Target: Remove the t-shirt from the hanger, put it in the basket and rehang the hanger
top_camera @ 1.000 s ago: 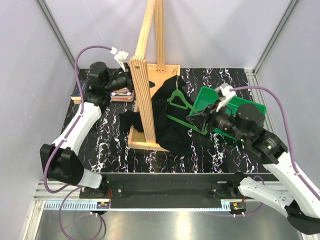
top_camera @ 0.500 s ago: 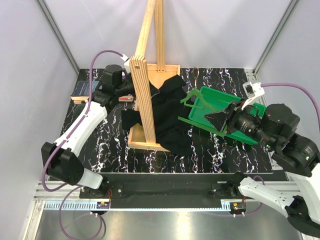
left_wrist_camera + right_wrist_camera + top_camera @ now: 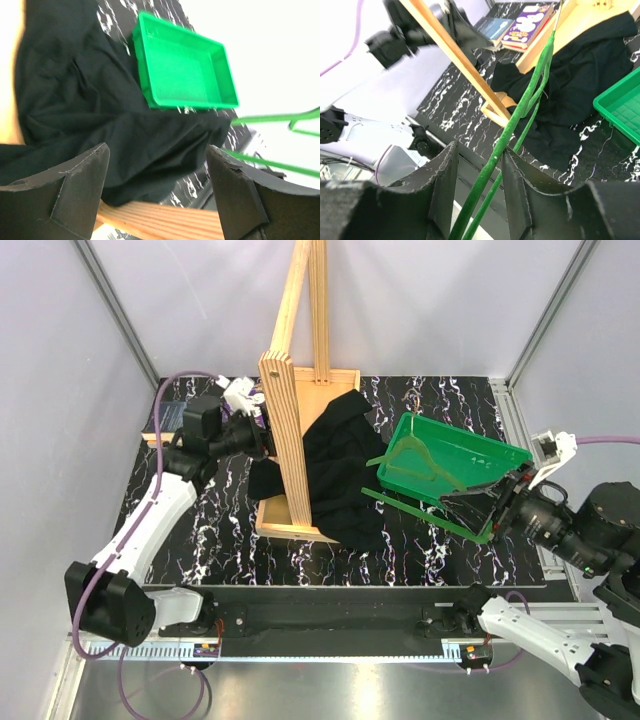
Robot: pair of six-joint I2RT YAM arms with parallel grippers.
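My right gripper holds the hanger (image 3: 420, 512), and the shirt is off. My right gripper needs to move outward to the stand's top bar (image 3: 297, 275) on its left in the top view and let go of it there.
The black t-shirt (image 3: 335, 465) lies crumpled over the wooden stand's base and the table, and also shows in the wrist views (image 3: 100, 100) (image 3: 570, 100). The green hanger (image 3: 420, 512) is out of it, raised over the tray to the right. My right gripper (image 3: 460, 505) is shut on the hanger's thin bars (image 3: 520, 115), which run between its fingers (image 3: 479, 150). My left gripper (image 3: 262, 437) is open beside the stand's post, left of the shirt. Nothing is between its jaws (image 3: 157, 150). The hanger's hook is hard to make out.
A tall pale wooden stand (image 3: 285, 440) rises mid-table, its base (image 3: 165, 220) under the shirt. A green tray (image 3: 470, 455) sits at the right, tilted in view. Books (image 3: 525, 25) lie at the back left, behind the left arm.
The right gripper has pulled the hanger right and nearer, fully out of the t-shirt, which stayed by the stand. The left gripper has drawn back left and nearer the front and opened slightly wider.
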